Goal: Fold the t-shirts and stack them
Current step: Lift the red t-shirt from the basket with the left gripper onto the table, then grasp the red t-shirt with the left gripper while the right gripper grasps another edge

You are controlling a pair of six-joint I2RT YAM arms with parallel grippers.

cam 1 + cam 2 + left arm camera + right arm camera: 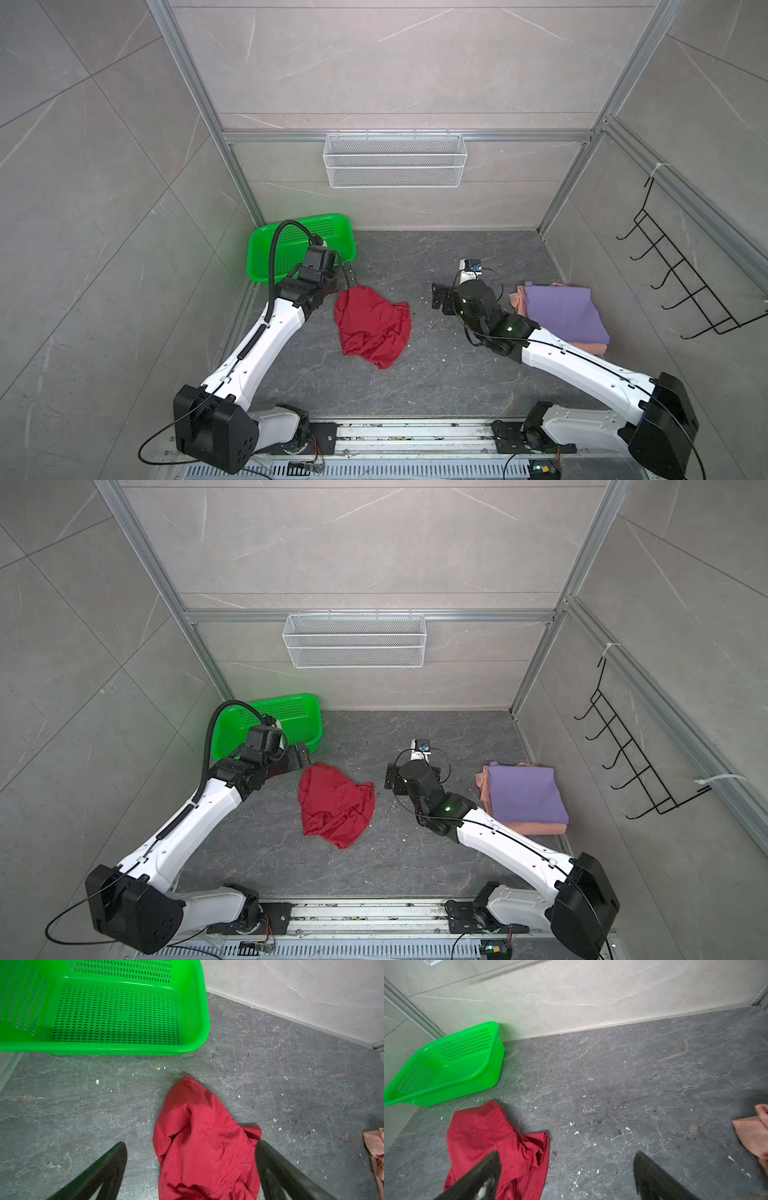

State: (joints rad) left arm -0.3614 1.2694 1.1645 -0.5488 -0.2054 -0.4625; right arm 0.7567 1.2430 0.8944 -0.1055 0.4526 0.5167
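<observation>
The left gripper draws back from the red t-shirt's far corner and down onto the t-shirt's edge by the gripper's arm (352,335) next. The red t-shirt lies crumpled on the floor.
The dark red t-shirt (372,326) (334,804) lies crumpled on the dark floor, left of centre; no chest print shows. My left gripper (348,277) (190,1142) hangs open just over the shirt's far corner. In the left wrist view the red t-shirt (203,1142) lies on the floor below the spread fingers, not gripped. My right gripper (438,297) (567,1152) is open over bare floor, right of the red t-shirt (496,1142). At the right, the folded lavender t-shirt (563,311) (525,793) rests on the folded salmon-pink t-shirt (590,347) (536,828).
An empty green perforated basket (291,245) (193,1012) (446,1064) leans in the back left corner, just behind my left wrist. A white wire basket (395,160) hangs on the back wall. A black hook rack (681,282) hangs on the right wall.
</observation>
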